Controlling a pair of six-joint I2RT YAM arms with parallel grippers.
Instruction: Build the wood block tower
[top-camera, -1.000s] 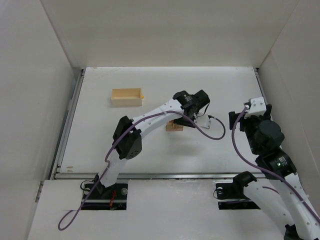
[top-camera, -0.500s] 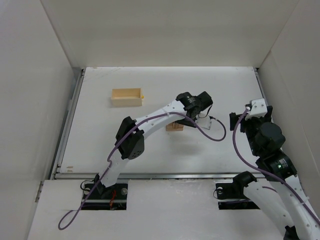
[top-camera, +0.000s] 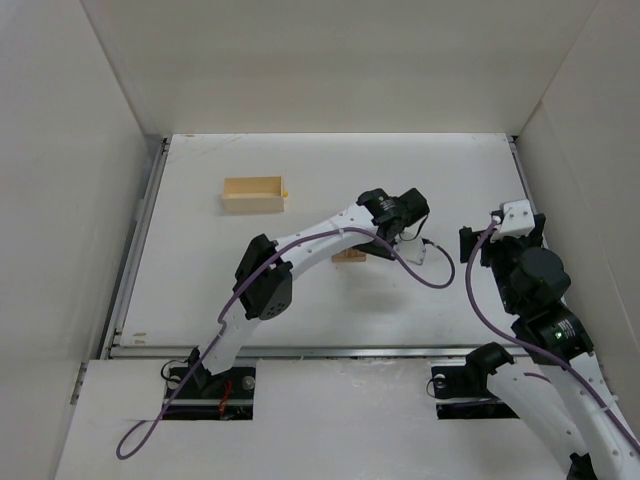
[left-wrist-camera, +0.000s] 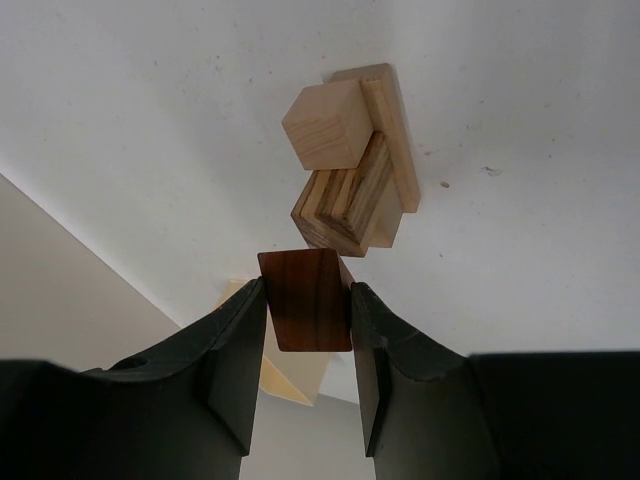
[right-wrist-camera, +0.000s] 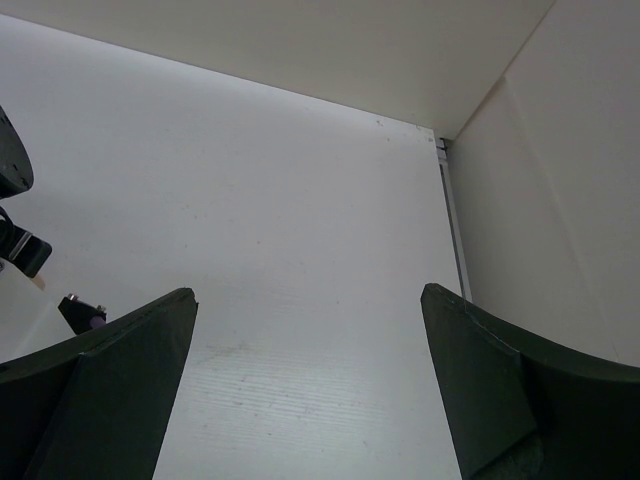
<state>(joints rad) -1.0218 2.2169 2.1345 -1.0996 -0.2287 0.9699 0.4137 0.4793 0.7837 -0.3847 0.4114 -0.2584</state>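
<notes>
My left gripper should move down onto the bare end of the striped tan block (left-wrist-camera: 331, 216) and release there, because the pale cube (left-wrist-camera: 325, 125) fills the other end of the block.
The wood block tower (left-wrist-camera: 345, 205) is a small stack: a flat pale plank at the bottom, a striped tan block on it, and a pale cube (left-wrist-camera: 325, 125) resting on top at an angle. In the top view the tower (top-camera: 349, 257) peeks out from under my left arm. My left gripper (left-wrist-camera: 306, 290) is shut on a reddish-brown block (left-wrist-camera: 305, 305), held in the air just short of the stack and not touching it. My right gripper (right-wrist-camera: 308, 295) stands wide open over bare table at the right (top-camera: 500, 236), holding nothing.
A pale yellow rectangular wooden box (top-camera: 253, 194) lies at the back left of the white table; its corner (left-wrist-camera: 290, 375) shows between my left fingers. White walls enclose the table on three sides. A purple cable (top-camera: 430, 275) hangs from the left arm.
My left gripper has shifted slightly right and toward the near edge with the reddish-brown block still in it. The right arm has drifted a little to the right.
</notes>
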